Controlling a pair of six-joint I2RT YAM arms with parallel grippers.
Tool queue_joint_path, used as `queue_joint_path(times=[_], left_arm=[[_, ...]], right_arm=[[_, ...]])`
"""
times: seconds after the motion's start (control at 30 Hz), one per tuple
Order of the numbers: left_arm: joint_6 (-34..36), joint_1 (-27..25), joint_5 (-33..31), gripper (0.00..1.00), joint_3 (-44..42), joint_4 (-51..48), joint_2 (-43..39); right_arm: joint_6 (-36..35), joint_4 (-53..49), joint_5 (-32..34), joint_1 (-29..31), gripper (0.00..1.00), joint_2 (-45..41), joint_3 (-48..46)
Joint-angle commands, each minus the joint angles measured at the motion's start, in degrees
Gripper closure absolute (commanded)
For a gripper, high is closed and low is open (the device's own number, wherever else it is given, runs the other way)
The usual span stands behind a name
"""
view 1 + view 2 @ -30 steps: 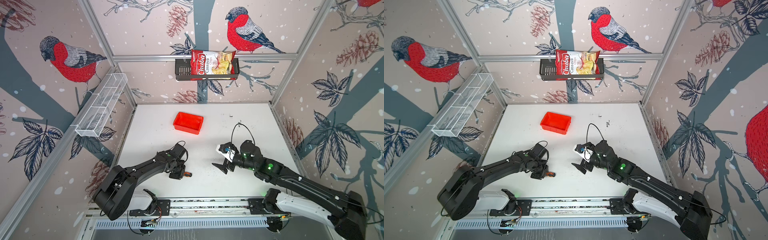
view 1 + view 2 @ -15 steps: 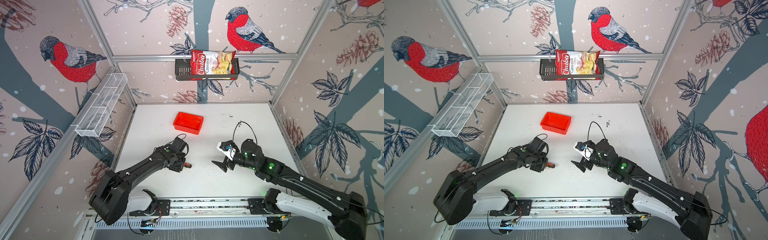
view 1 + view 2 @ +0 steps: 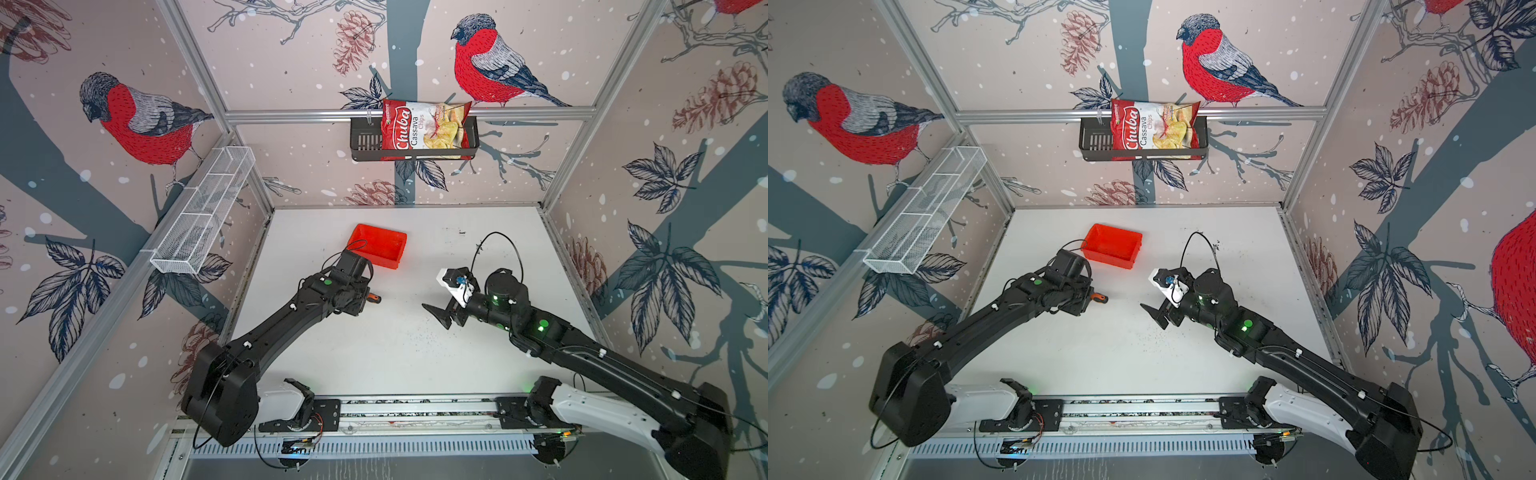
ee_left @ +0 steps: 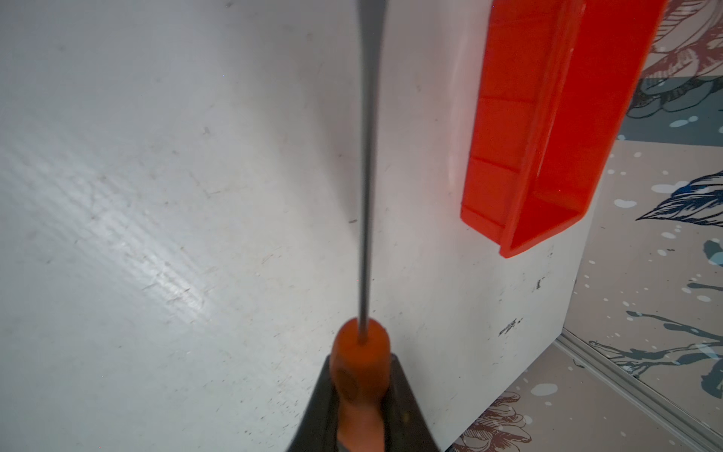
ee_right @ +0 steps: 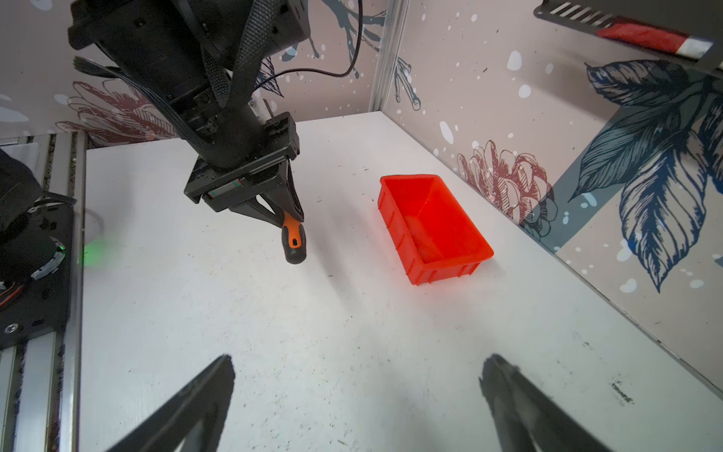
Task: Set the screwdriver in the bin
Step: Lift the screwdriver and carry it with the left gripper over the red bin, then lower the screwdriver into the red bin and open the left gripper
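My left gripper moves outward over the empty bin's bottom next and releases the screwdriver (image 5: 294, 242), as the screwdriver's stem still hangs over bare table.
The screwdriver (image 5: 294, 242) hangs clear of the white table, and my left gripper (image 5: 288, 214) is shut on its orange handle (image 4: 362, 352). In the left wrist view its thin shaft (image 4: 365, 188) runs away from the jaws, with the bin (image 4: 502, 137) off to one side. In both top views only the orange and black handle end (image 3: 373, 297) (image 3: 1100, 297) shows past the left wrist. The empty red-orange bin (image 3: 383, 262) (image 3: 1113, 261) (image 5: 442, 272) sits just beyond the left wrist. My right gripper (image 3: 436, 316) (image 3: 1154, 316) (image 5: 358, 364) stands open and empty at mid-table, facing the left arm.
A black basket (image 3: 365, 143) with a chips bag (image 3: 424, 131) hangs on the back wall. A white wire rack (image 3: 203, 214) is fixed along the left wall. The arms' base rail (image 3: 415, 409) runs along the table's front edge.
My left arm has carried the screwdriver up off the table and away from the front edge, towards the bin. The right arm has barely moved.
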Motion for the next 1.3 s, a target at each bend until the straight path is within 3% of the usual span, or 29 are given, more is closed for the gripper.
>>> queue_joint_path(times=[0.0,0.17,0.47,0.87,1.27], left_arm=[[3.92,1.08,-2.93,0.97,1.58,3.49,1.38],[6.74,3.06,-2.75,0.99,7.81,8.55,7.02],[13.16,4.45,-1.06,0.99,25.10,7.61,23.10],[12.25,6.03,0.61,0.98,43.74,7.02,41.35],[11.33,7.83,4.42,0.97,47.28,6.46,49.97]], right_arm=[[-2.01,3.12,-0.87,-0.79,0.01,1.41,1.71],[-2.90,4.27,-1.28,-1.47,0.01,4.90,3.71],[-3.69,7.06,-1.49,-1.55,0.01,9.77,5.68],[-2.29,7.83,0.05,-1.51,0.01,12.55,6.66],[-1.72,10.90,4.70,-1.99,0.01,15.07,7.08]])
